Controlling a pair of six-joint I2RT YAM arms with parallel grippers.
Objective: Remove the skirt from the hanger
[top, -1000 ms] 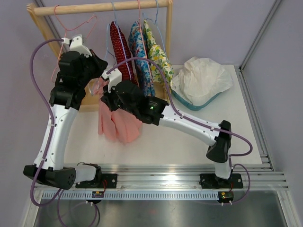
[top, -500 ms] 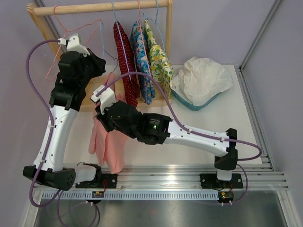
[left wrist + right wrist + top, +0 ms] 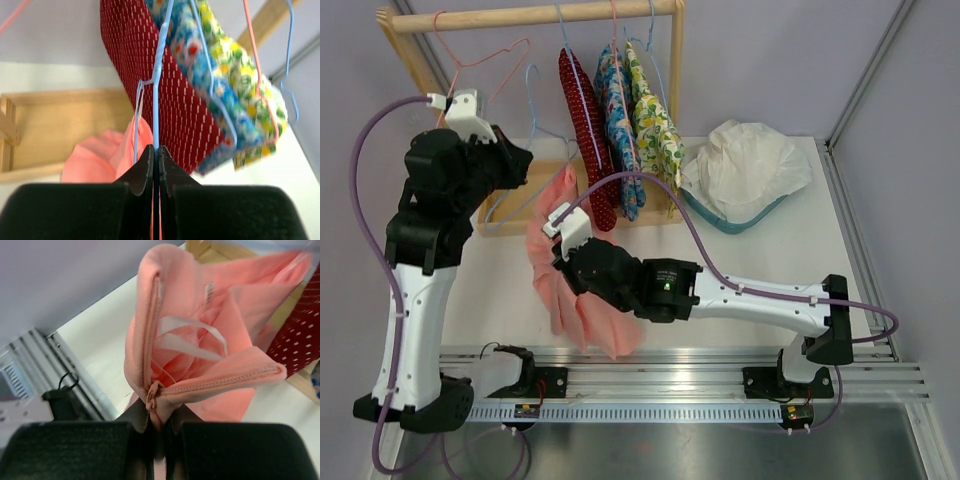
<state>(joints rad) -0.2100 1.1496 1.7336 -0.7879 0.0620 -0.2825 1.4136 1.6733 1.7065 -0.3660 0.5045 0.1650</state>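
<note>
The basket sits outward and to my right gripper's right in the top view, so the gripper will carry the skirt over the teal basket's white cloth (image 3: 748, 172) and release it.
The pink skirt (image 3: 575, 290) hangs over the table from my right gripper (image 3: 563, 232), which is shut on its waistband beside the zip (image 3: 159, 407). Its white hanging loops (image 3: 187, 337) lie slack. My left gripper (image 3: 517, 160) is shut on the wire of a light-blue hanger (image 3: 548, 128), seen running up between the jaws in the left wrist view (image 3: 157, 100). The skirt's top edge lies just below and right of the hanger's arm. I cannot tell whether they still touch. The skirt also shows behind the wire in the left wrist view (image 3: 97, 157).
A wooden rack (image 3: 530, 15) stands at the back with an empty pink hanger (image 3: 470, 60), a red dotted skirt (image 3: 582, 120), a blue floral one (image 3: 620, 120) and a yellow floral one (image 3: 655, 120). A teal basket with white cloth (image 3: 745, 165) sits at back right.
My right gripper has carried the pink skirt down and towards the near edge, away from the rack. My left arm has swung left with the blue hanger in its jaws.
</note>
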